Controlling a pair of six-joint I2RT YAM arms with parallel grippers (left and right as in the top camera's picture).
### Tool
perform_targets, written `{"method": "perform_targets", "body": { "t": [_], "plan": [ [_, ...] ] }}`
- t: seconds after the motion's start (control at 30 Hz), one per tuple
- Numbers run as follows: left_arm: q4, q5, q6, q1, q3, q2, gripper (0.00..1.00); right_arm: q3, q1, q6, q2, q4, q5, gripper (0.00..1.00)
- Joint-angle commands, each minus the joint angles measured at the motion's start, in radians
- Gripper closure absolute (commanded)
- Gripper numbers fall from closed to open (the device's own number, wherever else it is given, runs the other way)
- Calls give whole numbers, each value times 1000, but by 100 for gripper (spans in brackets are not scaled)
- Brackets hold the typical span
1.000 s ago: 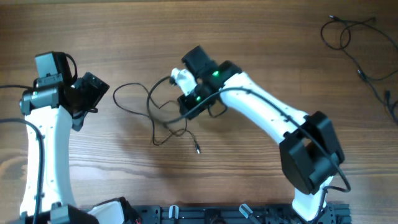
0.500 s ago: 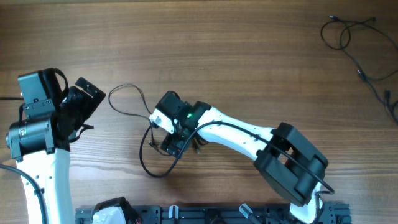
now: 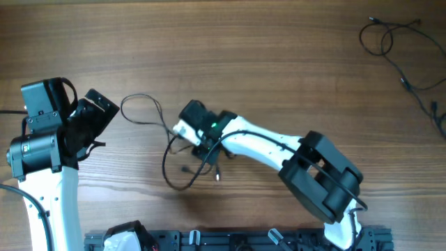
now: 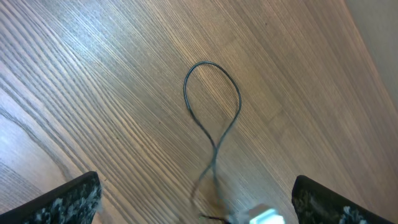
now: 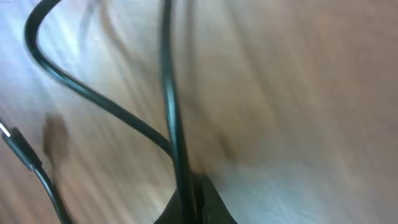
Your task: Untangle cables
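My right gripper holds the piece of the black cable and will next carry it outward and to the right in the overhead view, to beside the second heap, where the table is bare.
A thin black cable (image 3: 169, 159) lies tangled at the table's middle, with a loop (image 3: 141, 107) reaching left. My right gripper (image 3: 203, 148) is shut on a strand of it. In the right wrist view the closed jaws (image 5: 189, 205) pinch the cable (image 5: 169, 93), and a small plug end (image 5: 20, 147) lies at the left. My left gripper (image 3: 104, 117) is open and empty, just left of the loop. In the left wrist view the loop (image 4: 212, 99) lies ahead of the gripper (image 4: 202, 205), whose spread fingertips (image 4: 68, 202) sit at the bottom corners.
A second bunch of thin black cable (image 3: 397, 38) lies at the far right corner and trails down the right edge (image 3: 433, 108). A black rail (image 3: 237, 240) runs along the front edge.
My right gripper swept left and toward the front with the cable, dragging the tangle, then edged back a little. My left arm rose a second ago and has held still since.
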Motion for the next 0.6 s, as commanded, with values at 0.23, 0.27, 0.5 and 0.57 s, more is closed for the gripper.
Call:
{"method": "perform_targets", "body": {
  "t": [0.23, 0.27, 0.5, 0.57],
  "plan": [
    [0, 11, 20, 5, 1, -16, 0, 16, -500, 37, -217, 14, -18, 96],
    [0, 11, 20, 5, 1, -16, 1, 16, -559, 39, -217, 26, -20, 96],
    [0, 11, 20, 5, 1, -16, 0, 16, -882, 22, -216, 241, -19, 96],
    [0, 11, 20, 5, 1, -16, 0, 16, -935, -112, -211, 276, -20, 96]
  ]
}}
